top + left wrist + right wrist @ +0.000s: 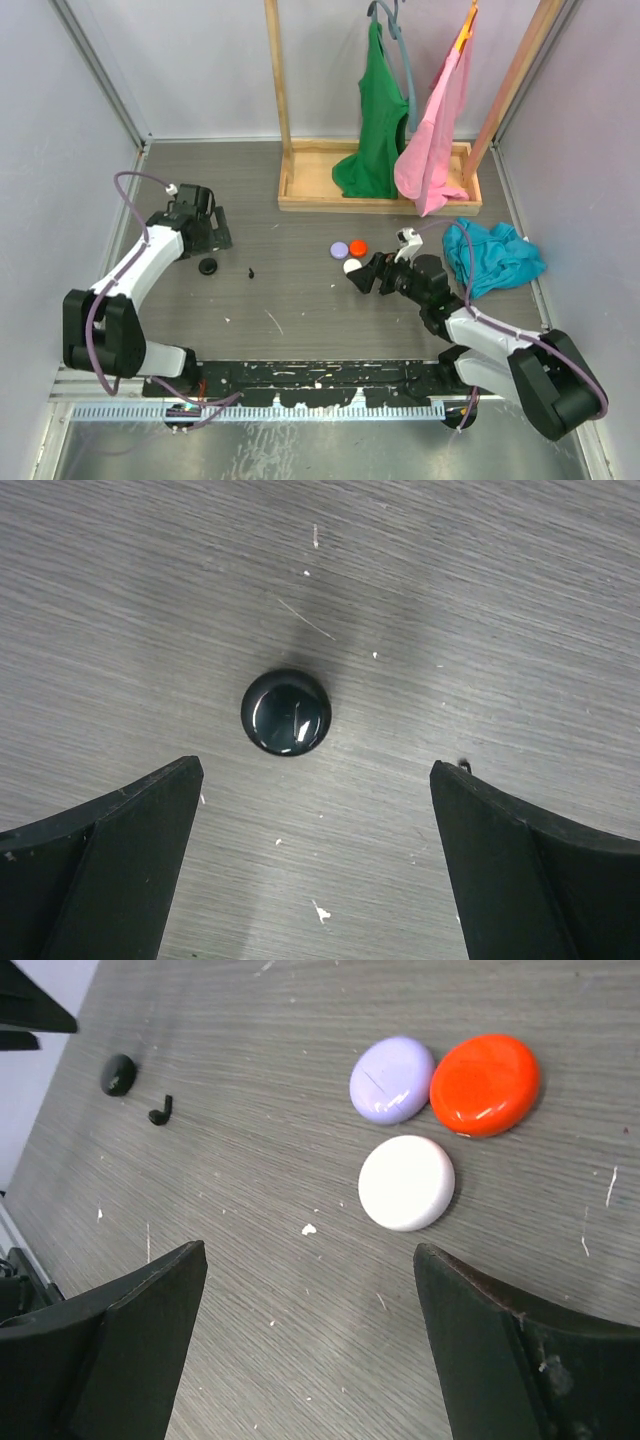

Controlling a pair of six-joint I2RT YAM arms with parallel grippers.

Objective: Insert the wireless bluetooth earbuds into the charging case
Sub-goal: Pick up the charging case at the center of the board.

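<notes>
My left gripper should go down next onto the glossy black disc (208, 266) (286, 712), with one open finger to each side, because the disc is still below my fingers.
A tiny black stemmed earbud (250, 270) lies on the grey table; it also shows in the right wrist view (161, 1112). A glossy black round disc (208, 266) lies just left of it. My left gripper (210, 238) is open and empty, with the black disc (286, 712) just ahead of its fingertips (180, 780). Lilac (392, 1080), red (485, 1084) and white (406, 1182) discs lie together mid-table. My right gripper (310, 1252) is open and empty, just short of the white disc (352, 266). No red or white/lilac buds show.
A wooden rack base (300, 200) stands at the back with a green shirt (375, 140) and a pink garment (435, 140) hanging over it. A teal cloth (495, 255) lies at the right. Grey walls close in both sides.
</notes>
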